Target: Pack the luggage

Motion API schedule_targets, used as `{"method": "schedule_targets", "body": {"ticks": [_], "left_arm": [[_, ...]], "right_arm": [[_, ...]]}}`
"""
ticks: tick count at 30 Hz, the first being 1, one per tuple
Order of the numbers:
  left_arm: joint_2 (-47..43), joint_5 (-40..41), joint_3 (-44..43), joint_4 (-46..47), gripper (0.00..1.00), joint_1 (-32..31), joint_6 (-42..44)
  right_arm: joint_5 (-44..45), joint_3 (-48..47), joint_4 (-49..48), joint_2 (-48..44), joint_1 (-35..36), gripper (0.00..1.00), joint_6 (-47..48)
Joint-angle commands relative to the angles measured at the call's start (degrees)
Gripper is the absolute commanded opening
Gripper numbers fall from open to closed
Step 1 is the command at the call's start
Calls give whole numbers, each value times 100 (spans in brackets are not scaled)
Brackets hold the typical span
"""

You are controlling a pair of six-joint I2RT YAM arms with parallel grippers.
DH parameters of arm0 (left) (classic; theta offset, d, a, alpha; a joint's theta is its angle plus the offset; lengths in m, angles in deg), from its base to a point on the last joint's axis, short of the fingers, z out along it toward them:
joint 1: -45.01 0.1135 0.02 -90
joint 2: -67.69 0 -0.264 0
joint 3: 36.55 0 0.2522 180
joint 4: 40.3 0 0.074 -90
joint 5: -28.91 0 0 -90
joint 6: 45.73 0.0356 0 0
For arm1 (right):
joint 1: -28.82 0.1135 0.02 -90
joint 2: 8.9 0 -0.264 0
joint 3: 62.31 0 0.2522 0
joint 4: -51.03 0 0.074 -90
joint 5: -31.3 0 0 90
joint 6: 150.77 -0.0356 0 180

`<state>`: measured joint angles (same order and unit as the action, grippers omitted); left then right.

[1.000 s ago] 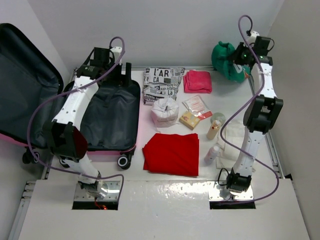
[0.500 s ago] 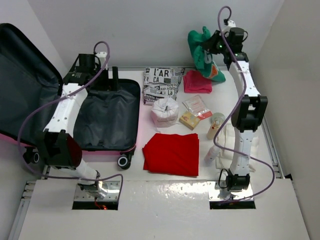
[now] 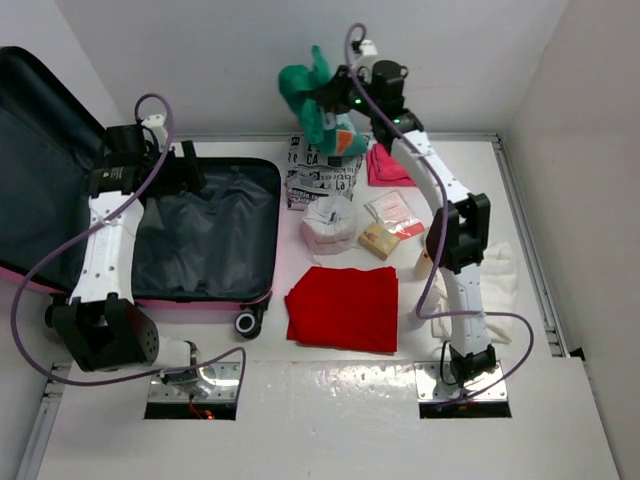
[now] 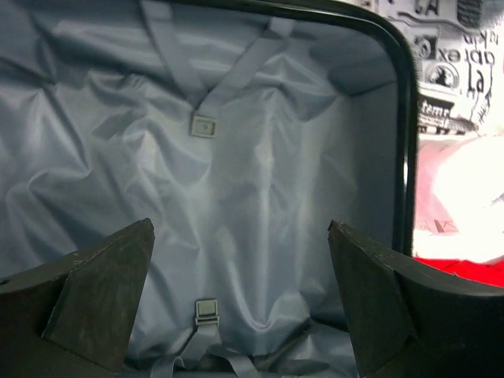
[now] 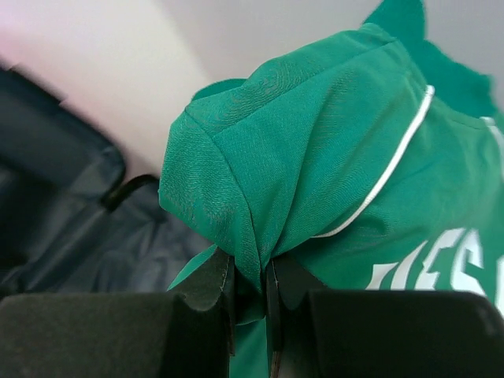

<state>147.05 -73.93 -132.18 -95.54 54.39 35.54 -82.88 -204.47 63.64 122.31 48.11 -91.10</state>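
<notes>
Next, the right gripper shifts to the left in the top view, then back and down, to the luggage's near corner (image 3: 236, 267), because the luggage's lining lies bare there.
The pink luggage (image 3: 205, 300) lies open at the left, its dark grey lining (image 4: 260, 181) bare, its lid (image 3: 45, 150) propped against the wall. My right gripper (image 3: 335, 95) is shut on a green garment (image 3: 315, 105) with white lettering and holds it in the air above the newsprint bundle, right of the suitcase. In the right wrist view the green cloth (image 5: 315, 157) is pinched between the jaws. My left gripper (image 3: 185, 160) is open and empty over the suitcase's far end; in the left wrist view its fingers (image 4: 102, 291) frame the lining straps.
On the white table right of the suitcase lie a newsprint-print bundle (image 3: 325, 170), a pink towel (image 3: 385, 165), a white wrapped bundle (image 3: 328, 225), a packet (image 3: 393, 210), a small box (image 3: 380, 240), a bottle (image 3: 427, 262), a red folded cloth (image 3: 343, 307) and white cloth (image 3: 495, 275).
My right gripper has lifted the green garment from the back right corner and carried it left toward the suitcase. My left arm has swung left over the suitcase.
</notes>
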Motion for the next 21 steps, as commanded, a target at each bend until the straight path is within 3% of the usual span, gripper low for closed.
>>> {"method": "schedule_targets", "body": {"ticks": [1,7,12,17,21], "left_arm": [[-332,-244,21,96,96,282,-242],[-815,-544,136,96,96,810,-401],[-1097,-614,119,96,96,1266,-515],[-1281,-614,-136,96,96,1584,-515],[-1282,-501,-198,96,96,1803,-445]], "right_arm": [[-139,-379,-1159,69,610,0,316],[-314,-335,-1704,378,1630,0,589],[-964,331,-1995,203,2341,0,800],[-1807,1202,-1626,-87,2641,0,1239],[-1888,2176,-1108,-456,2817,0,1634]]}}
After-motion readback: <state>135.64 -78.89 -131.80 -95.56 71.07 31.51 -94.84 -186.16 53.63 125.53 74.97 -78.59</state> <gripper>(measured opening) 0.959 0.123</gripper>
